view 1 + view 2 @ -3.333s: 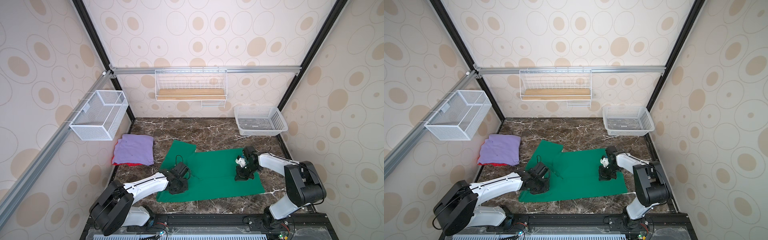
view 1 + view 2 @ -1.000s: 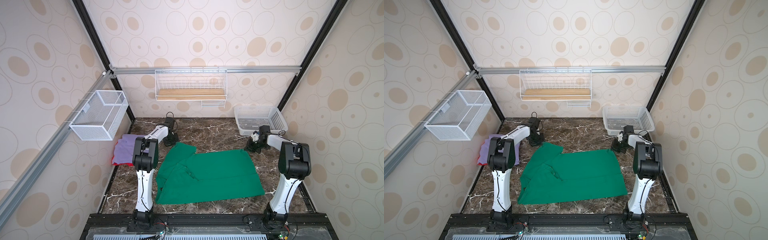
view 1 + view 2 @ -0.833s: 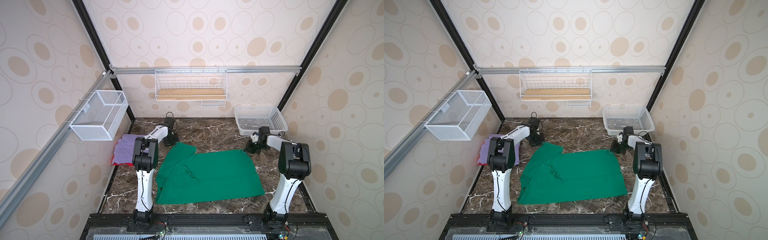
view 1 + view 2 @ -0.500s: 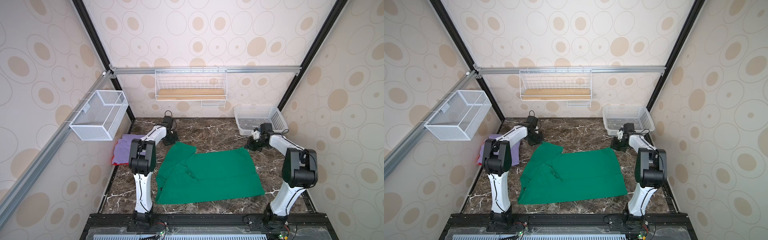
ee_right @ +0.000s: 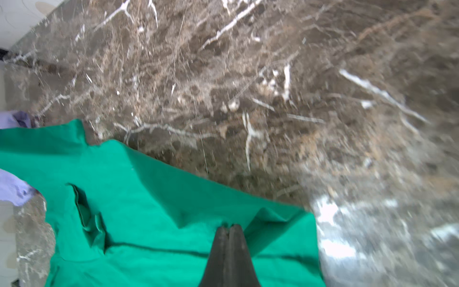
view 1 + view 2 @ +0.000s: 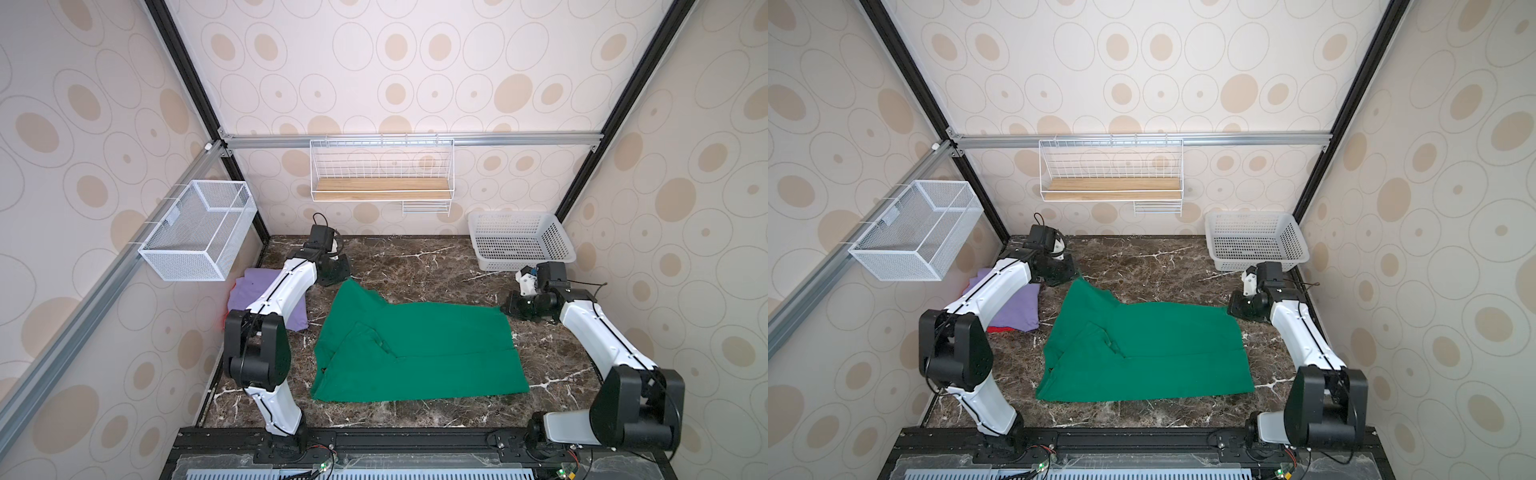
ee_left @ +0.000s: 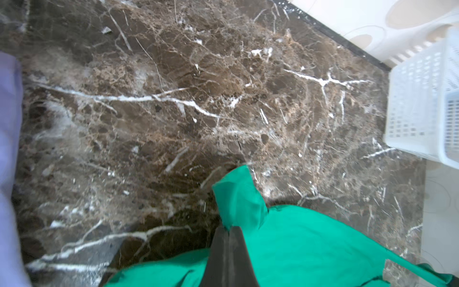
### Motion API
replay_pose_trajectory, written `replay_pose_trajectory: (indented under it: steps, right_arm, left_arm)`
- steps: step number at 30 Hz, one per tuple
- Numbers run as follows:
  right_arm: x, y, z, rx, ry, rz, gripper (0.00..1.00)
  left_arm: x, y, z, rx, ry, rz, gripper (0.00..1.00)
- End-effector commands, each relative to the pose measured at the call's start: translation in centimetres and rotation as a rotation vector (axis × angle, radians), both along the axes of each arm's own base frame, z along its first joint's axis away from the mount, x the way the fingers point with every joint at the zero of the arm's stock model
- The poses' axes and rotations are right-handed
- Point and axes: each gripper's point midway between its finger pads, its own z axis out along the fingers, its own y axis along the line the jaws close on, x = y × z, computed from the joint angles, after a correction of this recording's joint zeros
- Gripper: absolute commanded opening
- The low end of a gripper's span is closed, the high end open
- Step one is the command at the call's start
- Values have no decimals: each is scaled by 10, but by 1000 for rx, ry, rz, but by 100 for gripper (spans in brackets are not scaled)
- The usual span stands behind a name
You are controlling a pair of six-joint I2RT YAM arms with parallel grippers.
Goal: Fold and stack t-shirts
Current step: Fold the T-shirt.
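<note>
My right gripper will next move back and release the t-shirt's far corner over its near corner (image 6: 522, 387), which lies back from my gripper, as the t-shirt's near half lies flat.
The emerald-green t-shirt (image 6: 415, 345) (image 6: 1142, 345) lies spread on the dark marble table, its left part creased and partly folded over. My left gripper (image 6: 345, 279) (image 7: 228, 227) is shut on the shirt's far-left corner, which pokes up past the fingertips. My right gripper (image 6: 505, 309) (image 5: 229, 226) is shut on the far-right corner, where the cloth is bunched into a small fold. A lavender t-shirt (image 6: 249, 291) (image 6: 1017, 307) lies folded at the left wall, under my left arm. It lies on a red t-shirt (image 6: 1000, 329), of which only an edge shows.
A white perforated plastic basket (image 6: 519, 245) (image 6: 1254, 245) stands at the back right, just behind my right wrist. A wire basket (image 6: 199, 232) hangs on the left wall and a wire shelf (image 6: 382, 187) on the back wall. Walls close the table on three sides.
Both grippers were already at the shirt's far corners a second ago. In the last second the right gripper came slightly forward with its corner and both elbows swung outward.
</note>
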Motion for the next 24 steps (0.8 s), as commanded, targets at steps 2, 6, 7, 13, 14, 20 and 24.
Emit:
replay_pose_trajectory:
  steps: [2, 6, 7, 13, 14, 20, 24]
  right_arm:
    - [-39, -9, 0, -61, 24, 2, 0]
    - [-63, -16, 10, -94, -2, -10, 0]
    - [-68, -18, 12, -104, -7, -10, 0]
    - [-93, -13, 17, -48, 19, -41, 0]
    - [-97, -11, 17, -33, 21, -49, 0]
    - [-123, -16, 9, -21, 45, -114, 0]
    - [-138, -22, 7, -35, 64, -166, 0]
  left_arm:
    - [-29, -1, 32, -31, -67, -16, 0]
    - [-59, 2, 53, -52, -123, -20, 0]
    - [-67, 3, 57, -57, -134, -25, 0]
    - [-116, -3, 57, -119, -110, -77, 0]
    - [-124, -4, 54, -126, -96, -86, 0]
    - [-169, 0, 31, -146, -45, -86, 0]
    - [-193, -1, 18, -169, 1, -90, 0]
